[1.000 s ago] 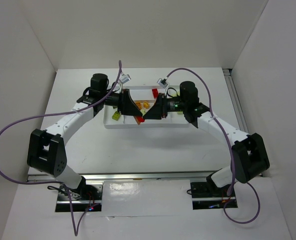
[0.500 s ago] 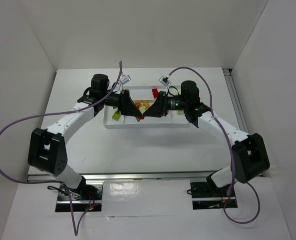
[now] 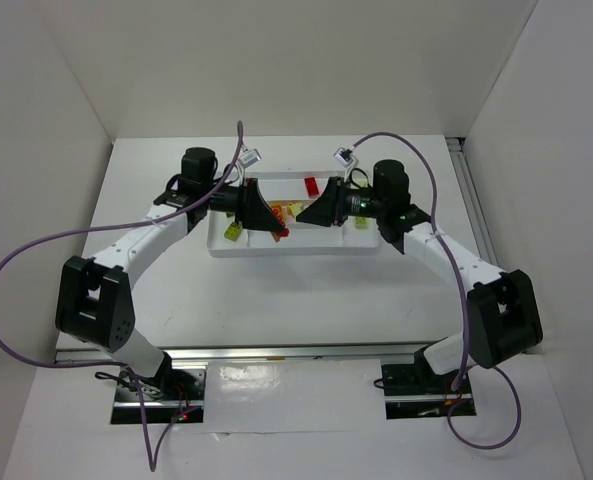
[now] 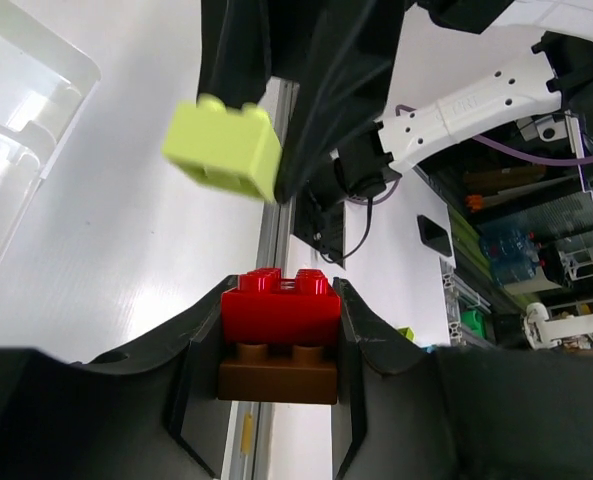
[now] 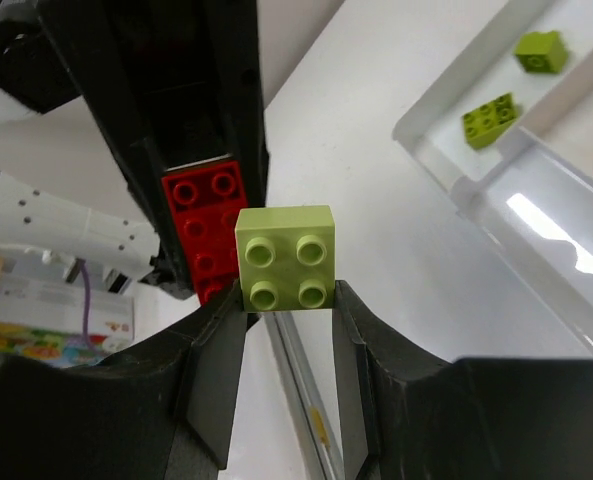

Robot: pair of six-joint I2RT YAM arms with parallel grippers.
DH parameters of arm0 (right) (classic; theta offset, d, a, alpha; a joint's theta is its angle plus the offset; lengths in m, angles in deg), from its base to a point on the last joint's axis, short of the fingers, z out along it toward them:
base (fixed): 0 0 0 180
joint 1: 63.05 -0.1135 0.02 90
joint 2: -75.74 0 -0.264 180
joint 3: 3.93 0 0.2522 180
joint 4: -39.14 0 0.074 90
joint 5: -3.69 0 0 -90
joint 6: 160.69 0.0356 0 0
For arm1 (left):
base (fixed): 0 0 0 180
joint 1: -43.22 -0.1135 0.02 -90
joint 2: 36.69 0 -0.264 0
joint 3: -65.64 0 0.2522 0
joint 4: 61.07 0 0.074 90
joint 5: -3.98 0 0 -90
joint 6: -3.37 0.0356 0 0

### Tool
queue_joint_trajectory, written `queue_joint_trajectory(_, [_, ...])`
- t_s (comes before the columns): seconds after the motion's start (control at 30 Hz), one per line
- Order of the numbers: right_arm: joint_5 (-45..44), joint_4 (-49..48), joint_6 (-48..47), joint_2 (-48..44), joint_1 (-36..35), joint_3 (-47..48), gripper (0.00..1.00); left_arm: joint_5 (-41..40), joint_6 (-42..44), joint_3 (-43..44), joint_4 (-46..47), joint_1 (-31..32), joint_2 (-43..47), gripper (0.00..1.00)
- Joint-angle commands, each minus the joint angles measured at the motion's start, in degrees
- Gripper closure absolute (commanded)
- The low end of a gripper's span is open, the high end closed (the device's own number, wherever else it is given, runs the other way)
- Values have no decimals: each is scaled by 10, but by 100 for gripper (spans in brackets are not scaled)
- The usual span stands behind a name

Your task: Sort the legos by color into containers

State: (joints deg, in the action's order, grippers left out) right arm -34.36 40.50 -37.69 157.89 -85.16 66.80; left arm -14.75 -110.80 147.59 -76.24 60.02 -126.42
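I need to swing my right gripper away from the red block [image 5: 202, 222] next. Then it should tip down over the end section of the tray, where lime legos already lie.
My left gripper [image 4: 281, 300] is shut on a stacked block, red over brown-orange [image 4: 279, 340]. In the right wrist view my right gripper [image 5: 286, 292] is shut on a lime green lego [image 5: 285, 255], with the red block [image 5: 202, 222] just behind it. From above, the left gripper [image 3: 274, 228] and right gripper [image 3: 304, 214] face each other tip to tip, a small gap apart, over the white tray [image 3: 296, 251]. The lime lego [image 4: 223, 148] hangs in front of the left fingers. Inside the tray lie a red lego [image 3: 311, 186], orange ones [image 3: 293, 210] and green ones [image 3: 233, 231].
Two green legos [image 5: 540, 50] [image 5: 490, 117] lie in one compartment at the tray's end [image 5: 446, 160]. A metal rail [image 4: 276, 200] runs along the table's near edge. Purple cables [image 3: 36, 250] loop beside both arms. White walls enclose the table.
The right gripper has moved slightly to the back and to the right, just off the left gripper's tips, carrying the lime lego. The left arm has barely moved.
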Motion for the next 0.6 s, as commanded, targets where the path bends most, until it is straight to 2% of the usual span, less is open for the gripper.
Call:
queue_joint_trajectory(0.0, [-53, 27, -28, -37, 18, 3, 77, 13, 10, -1, 15, -8, 11, 100])
queue_joint_trajectory(0.03, [-77, 43, -35, -37, 23, 9, 77, 4, 10, -1, 15, -8, 11, 100])
queue_joint_trajectory(0.1, [-220, 151, -72, -31, 23, 47, 76, -32, 10, 12, -11, -13, 5, 100])
queue_joint_trajectory(0.13, [-340, 187, -82, -23, 23, 62, 76, -45, 10, 19, -29, -13, -5, 100])
queue_joint_trajectory(0.17, [-404, 248, -82, -3, 16, 77, 76, -59, 18, 34, -47, -13, -12, 100])
queue_joint_trajectory(0.27, [-544, 279, -88, 38, 16, 102, 76, -126, 18, 47, -100, -13, -31, 100])
queue_joint_trajectory(0.43, [-629, 305, -100, 113, 16, 144, 76, -221, 13, 52, -146, -13, -32, 100])
queue_joint_trajectory(0.57, [-687, 318, -112, 152, 10, 155, 73, -234, 18, 46, -157, -13, -21, 100])
